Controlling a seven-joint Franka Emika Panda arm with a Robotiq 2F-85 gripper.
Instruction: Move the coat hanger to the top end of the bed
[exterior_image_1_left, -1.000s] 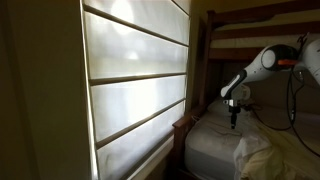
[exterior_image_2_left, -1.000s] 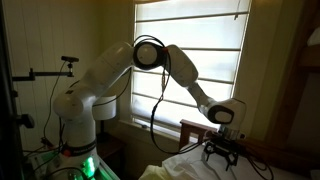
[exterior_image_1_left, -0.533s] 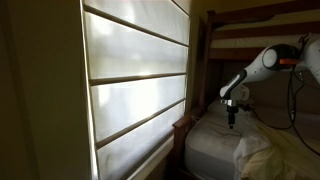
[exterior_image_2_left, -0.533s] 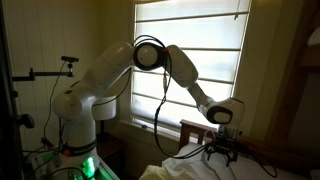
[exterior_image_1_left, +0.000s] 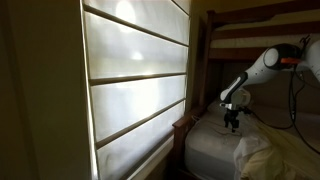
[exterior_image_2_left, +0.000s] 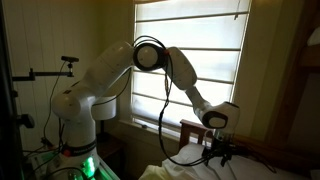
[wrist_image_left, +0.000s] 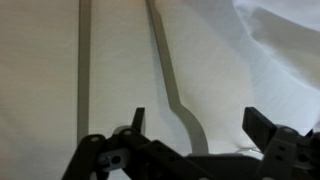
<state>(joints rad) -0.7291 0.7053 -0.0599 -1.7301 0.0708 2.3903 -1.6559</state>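
Note:
Next, the gripper moves down around the curved bar of the coat hanger and closes on it, since that bar already runs between the open fingers.
The coat hanger (wrist_image_left: 170, 75) lies flat on the white bed sheet (wrist_image_left: 230, 70). In the wrist view it shows as two grey bars, one straight at the left and one curved that runs down between the fingers. My gripper (wrist_image_left: 195, 125) is open just above it, with the curved bar between the two fingertips and no finger touching it. In both exterior views the gripper (exterior_image_1_left: 231, 121) (exterior_image_2_left: 218, 153) hangs low over the mattress near the wooden bed frame. The hanger itself shows there as thin lines on the sheet.
A wooden bunk-bed frame (exterior_image_1_left: 205, 60) and its rail (exterior_image_2_left: 190, 127) border the mattress. A window with blinds (exterior_image_1_left: 135, 70) stands beside the bed. Rumpled white bedding (exterior_image_1_left: 262, 150) lies close to the gripper. The robot base (exterior_image_2_left: 80, 130) stands beside the bed.
The gripper has lowered a little toward the mattress and the hanger. Its fingers stay open.

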